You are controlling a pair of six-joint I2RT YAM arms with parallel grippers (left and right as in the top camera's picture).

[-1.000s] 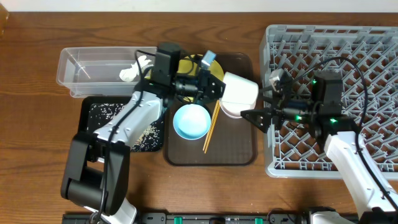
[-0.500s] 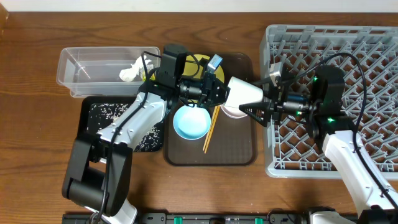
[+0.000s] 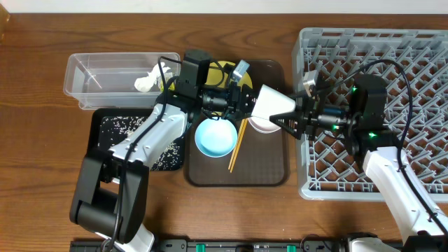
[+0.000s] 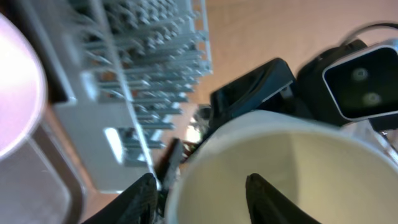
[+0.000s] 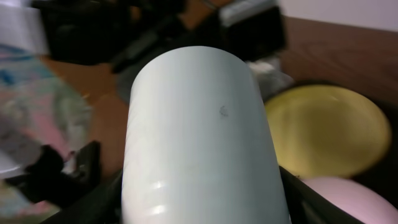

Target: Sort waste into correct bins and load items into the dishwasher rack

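The robot's right gripper will next swing away from the left gripper over the grey dishwasher rack, turn downward and lower the cup (image 3: 269, 103) among the rack's wires, since they stand empty.
My right gripper (image 3: 285, 119) (image 5: 196, 199) is shut on the small white cup (image 3: 269, 103) (image 5: 193, 124) and holds it tilted on its side above the white bowl (image 3: 259, 126). My left gripper (image 3: 246, 103) (image 4: 199, 186) is open at the cup's mouth (image 4: 298, 162), one finger inside the rim and one outside. The light blue bowl (image 3: 214, 136) and the chopsticks (image 3: 238, 143) lie on the brown serving tray (image 3: 259, 168). The yellow plate (image 3: 218, 71) (image 5: 329, 130) is mostly under my left arm. The tissue (image 3: 148, 78) lies in the clear tub (image 3: 98, 77). Rice scraps (image 3: 115, 126) lie in the black tray (image 3: 105, 150). I cannot make out the wrapper.
The grey dishwasher rack (image 3: 406, 63) fills the right side, with my right arm over it. The clear tub and the black tray sit at the left, beside the serving tray. Bare wooden table (image 3: 42, 140) shows at the far left.
My right gripper closed on the white cup that my left gripper was holding tilted in the air. My left gripper opened at the cup's mouth.
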